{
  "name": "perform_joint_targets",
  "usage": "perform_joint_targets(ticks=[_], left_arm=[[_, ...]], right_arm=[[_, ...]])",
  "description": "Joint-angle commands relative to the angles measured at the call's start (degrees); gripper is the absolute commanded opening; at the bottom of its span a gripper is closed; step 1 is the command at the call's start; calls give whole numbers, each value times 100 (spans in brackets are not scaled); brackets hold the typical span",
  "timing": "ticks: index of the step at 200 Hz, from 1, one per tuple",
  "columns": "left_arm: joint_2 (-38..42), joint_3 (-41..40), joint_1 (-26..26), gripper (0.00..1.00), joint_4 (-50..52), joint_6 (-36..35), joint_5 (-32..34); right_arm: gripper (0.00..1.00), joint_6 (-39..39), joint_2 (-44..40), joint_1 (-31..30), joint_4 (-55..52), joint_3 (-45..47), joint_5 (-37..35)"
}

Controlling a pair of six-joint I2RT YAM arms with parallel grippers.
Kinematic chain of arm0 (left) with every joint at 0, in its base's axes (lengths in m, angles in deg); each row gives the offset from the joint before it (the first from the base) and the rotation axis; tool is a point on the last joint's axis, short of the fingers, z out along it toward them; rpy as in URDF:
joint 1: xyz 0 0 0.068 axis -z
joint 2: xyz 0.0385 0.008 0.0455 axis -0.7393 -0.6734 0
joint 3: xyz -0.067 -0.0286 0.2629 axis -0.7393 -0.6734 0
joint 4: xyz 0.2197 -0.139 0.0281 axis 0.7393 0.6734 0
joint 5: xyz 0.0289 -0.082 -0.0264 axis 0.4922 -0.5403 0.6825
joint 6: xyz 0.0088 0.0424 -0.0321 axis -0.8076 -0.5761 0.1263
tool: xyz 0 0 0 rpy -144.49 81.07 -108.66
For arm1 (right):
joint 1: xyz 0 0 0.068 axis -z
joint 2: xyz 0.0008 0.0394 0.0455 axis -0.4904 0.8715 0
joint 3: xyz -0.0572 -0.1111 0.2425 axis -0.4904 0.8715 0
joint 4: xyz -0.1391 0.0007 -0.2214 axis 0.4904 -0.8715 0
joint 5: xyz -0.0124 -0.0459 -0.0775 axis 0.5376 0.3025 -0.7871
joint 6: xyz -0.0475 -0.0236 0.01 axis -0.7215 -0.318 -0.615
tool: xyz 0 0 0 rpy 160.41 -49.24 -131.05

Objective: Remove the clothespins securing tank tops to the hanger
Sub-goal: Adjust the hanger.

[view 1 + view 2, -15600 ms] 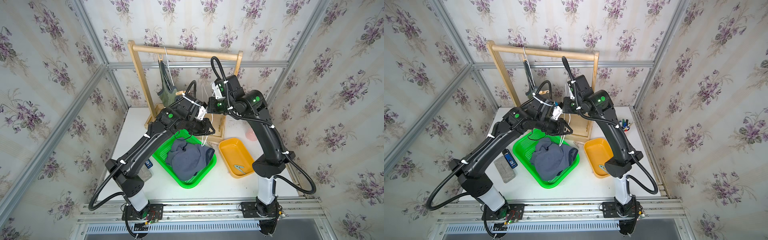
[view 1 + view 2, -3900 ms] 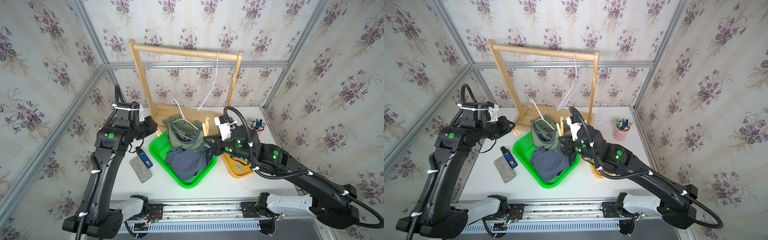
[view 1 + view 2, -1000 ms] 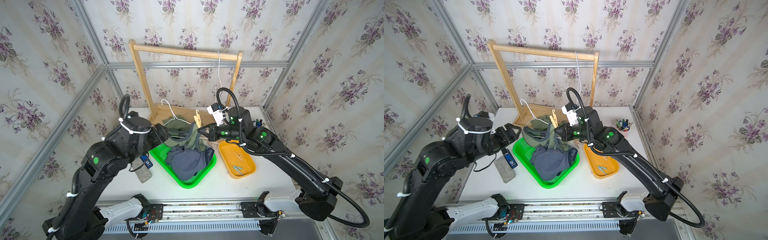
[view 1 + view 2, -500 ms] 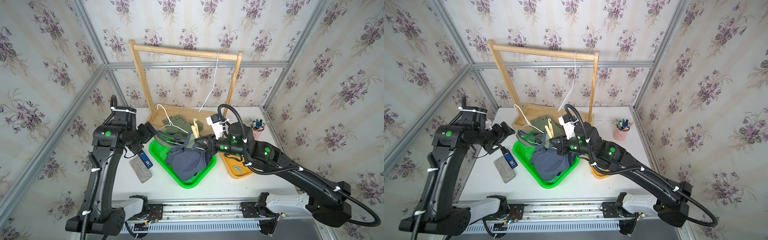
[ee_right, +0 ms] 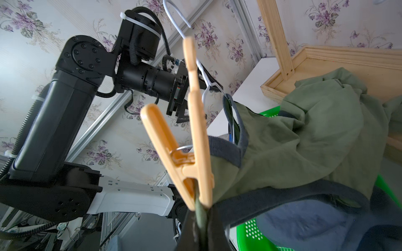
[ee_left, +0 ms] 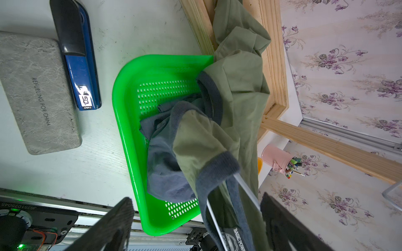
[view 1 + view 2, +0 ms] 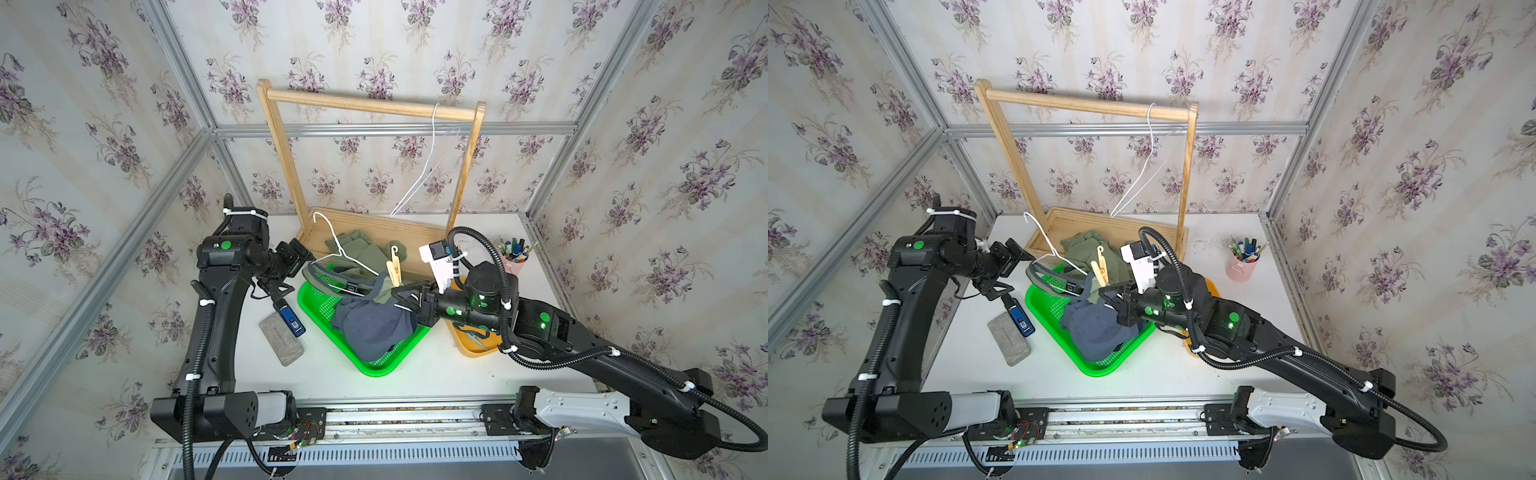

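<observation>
Olive cloth and the white hanger are pinched together by my right gripper beneath the clothespin, so it will next lower them toward the navy tank top (image 7: 379, 321) (image 5: 305, 219) and release both there.
A white wire hanger (image 7: 332, 245) (image 7: 1050, 245) lies tilted over the green basket (image 7: 374, 368), carrying the olive tank top (image 7: 361, 253) (image 5: 304, 141). A tan clothespin (image 7: 394, 270) (image 7: 1100, 268) (image 5: 191, 152) pinches the top's strap. My right gripper (image 7: 397, 293) (image 5: 202, 223) is shut on the olive strap right under that clothespin. My left gripper (image 7: 305, 259) (image 6: 195, 217) is open, with the hanger's wire and the dark trim passing between its fingers. The navy tank top (image 7: 374, 328) (image 6: 163, 173) lies bunched in the basket.
The wooden rack (image 7: 365, 104) stands at the back, with an empty white hanger (image 7: 428, 166) on its bar. An orange tray (image 7: 473, 351) sits under my right arm and a pink pen cup (image 7: 513, 257) behind it. A grey case (image 7: 281, 338) and blue stapler (image 7: 289, 318) lie left of the basket.
Over the last second my left arm came down from higher up, while my right arm brought the hanger and olive top a little toward the front over the basket. In the last half second hardly anything has moved.
</observation>
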State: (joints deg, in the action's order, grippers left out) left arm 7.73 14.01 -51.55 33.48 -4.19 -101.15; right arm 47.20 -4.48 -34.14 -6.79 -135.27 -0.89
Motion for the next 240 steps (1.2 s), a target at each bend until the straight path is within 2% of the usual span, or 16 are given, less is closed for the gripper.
perform_joint_targets(ticks=[1,31,55,97,101,128,205,240], left_arm=[[-89,-20,-24,91,-219,105,-231],[-228,-56,-29,86,-336,114,-270],[-266,-117,-30,77,-364,131,-332],[-274,-346,-39,56,-454,158,-485],[-275,-346,-39,51,-462,156,-498],[-310,-272,-36,38,-472,159,-617],[-143,-373,-17,29,-592,443,-1064],[-132,-457,-11,10,-603,432,-1167]], right_arm=[[0,83,-62,-58,460,42,-8],[0,92,-89,-183,580,105,-40],[0,80,-171,-250,657,181,-164],[0,92,-275,-258,748,305,-177],[0,93,-279,-258,757,320,-171],[0,88,-248,-276,779,384,-135],[0,-66,104,-381,818,465,-210],[0,-46,87,-373,893,667,-315]])
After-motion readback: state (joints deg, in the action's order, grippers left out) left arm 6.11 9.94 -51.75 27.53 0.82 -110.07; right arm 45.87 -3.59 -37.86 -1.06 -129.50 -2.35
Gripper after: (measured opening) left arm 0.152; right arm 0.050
